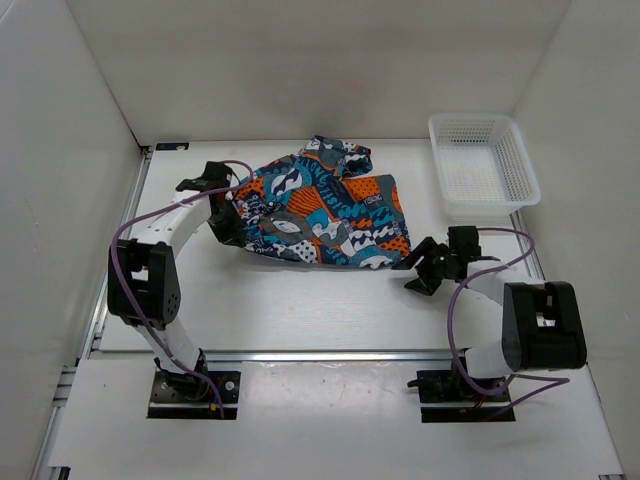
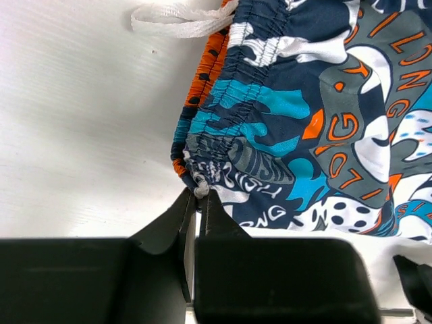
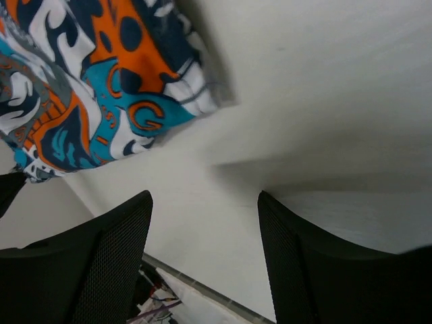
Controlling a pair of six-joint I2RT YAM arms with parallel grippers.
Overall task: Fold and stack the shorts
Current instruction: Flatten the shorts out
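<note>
My right gripper will move outward and toward the shorts [image 1: 320, 205], onto their free near corner [image 1: 397, 261], because my left gripper already holds the corner at the shorts' other end.
The patchwork shorts [image 1: 320, 205] lie spread and partly folded on the white table, between the arms toward the back. My left gripper [image 1: 222, 228] sits at their left edge, shut on a corner of the waistband [image 2: 200, 183]; the white drawstring [image 2: 177, 15] lies loose above it. In the left wrist view the shorts [image 2: 317, 128] fill the right half. My right gripper [image 1: 420, 268] is open and empty just right of the shorts' front right corner, which shows in the right wrist view [image 3: 101, 81].
A white mesh basket [image 1: 483, 165] stands at the back right of the table. White walls close in the back and both sides. The table's front rail [image 1: 330, 354] runs between the arm bases.
</note>
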